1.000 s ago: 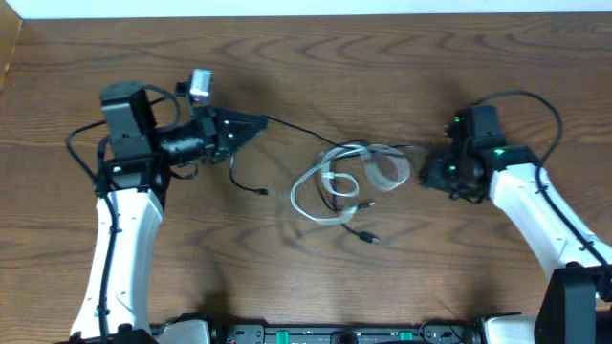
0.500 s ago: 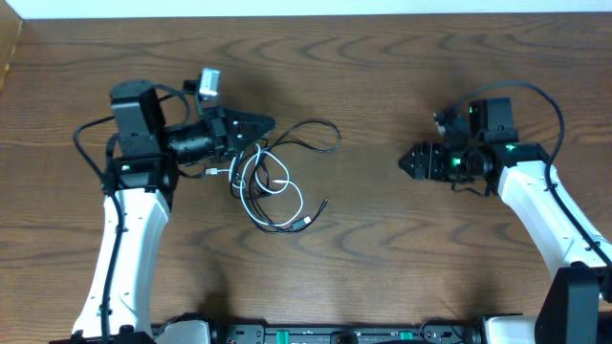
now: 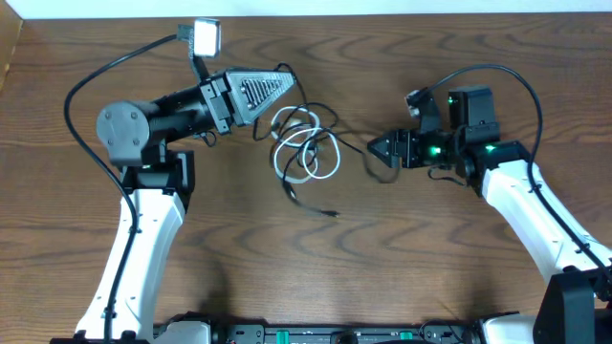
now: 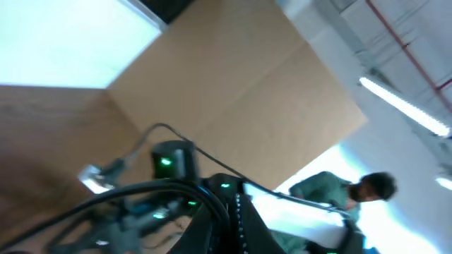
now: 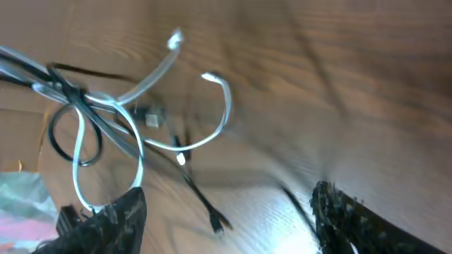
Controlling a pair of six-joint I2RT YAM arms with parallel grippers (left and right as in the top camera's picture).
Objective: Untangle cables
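Observation:
My right gripper should move down and back, onto that loop's outer bend (image 3: 388, 179) (image 5: 299, 209).
The cables (image 3: 304, 151) are a white cord and a black cord looped together, hanging in a small bundle below my left gripper (image 3: 287, 84). The left gripper is raised and tilted, and its jaws look shut on the cords' upper ends. In the left wrist view (image 4: 236, 226) the fingers are pressed together with a black cord across them. A black plug end (image 3: 331, 214) trails towards the table. My right gripper (image 3: 375, 149) is open and empty, just right of the bundle. In the right wrist view (image 5: 226, 208) the white loops (image 5: 85, 141) and a black plug (image 5: 219, 226) lie ahead of its spread fingers (image 5: 113, 219).
A small white box (image 3: 206, 38) on a stalk sticks up from the left arm. Thick black arm wires arc over both arms. The table's far edge (image 3: 382, 13) runs along the top. A person (image 4: 367, 190) and a cardboard panel show in the left wrist view.
My left gripper has swung up and to the right, lifting the bundle off the table. My right gripper has moved left, closer to the bundle.

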